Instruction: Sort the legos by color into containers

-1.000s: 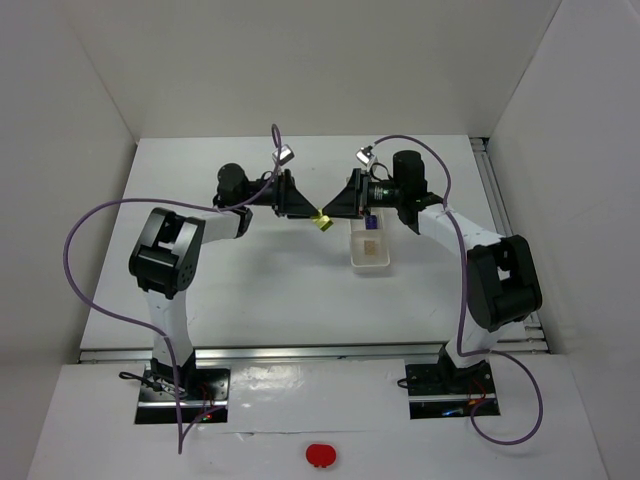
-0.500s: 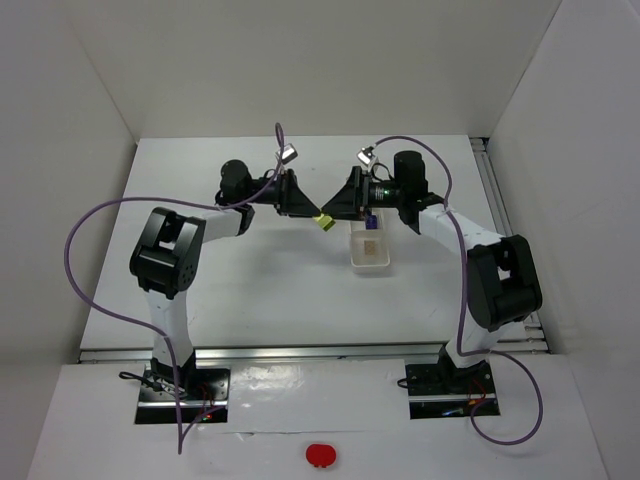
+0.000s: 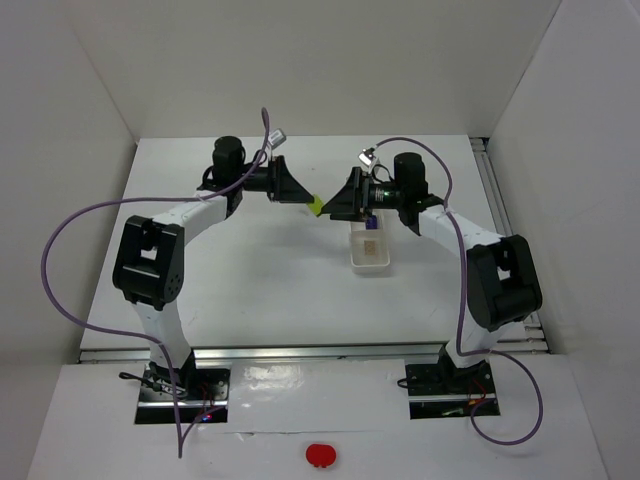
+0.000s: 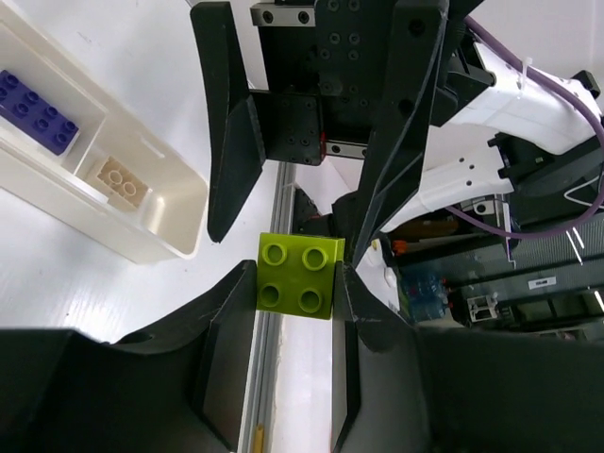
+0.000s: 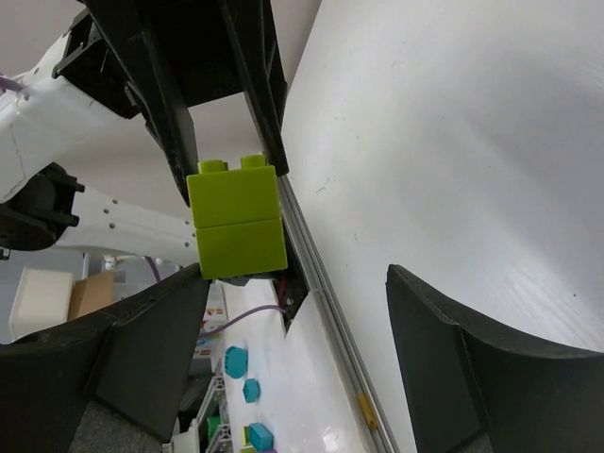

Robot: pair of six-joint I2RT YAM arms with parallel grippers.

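The left gripper crosses over the tray's far end next, above it and to its right in the top view, descends and releases, apart from the other colors.
My left gripper (image 3: 312, 204) is shut on the yellow-green lego (image 3: 317, 207) and holds it in the air left of the white tray (image 3: 353, 262). In the left wrist view the lego (image 4: 299, 276) sits studs-up between my fingertips (image 4: 236, 293). My right gripper (image 3: 334, 209) faces it, open, its jaws on either side of the lego without touching. The right wrist view shows the lego (image 5: 236, 225) beyond my wide-open right gripper (image 5: 302, 321). The dark purple-blue lego (image 4: 38, 99) lies in one compartment and the cream-white lego (image 4: 118, 181) in the one beside it.
The tray's near compartment (image 4: 175, 203) holds the cream-white lego. White walls enclose the table on three sides. A metal rail (image 3: 495, 200) runs along the right edge. Purple cables (image 3: 80, 240) loop off both arms.
My left arm has swung its elbow out to the left, and its gripper has moved slightly back and left with the yellow-green lego. The right arm has barely moved.
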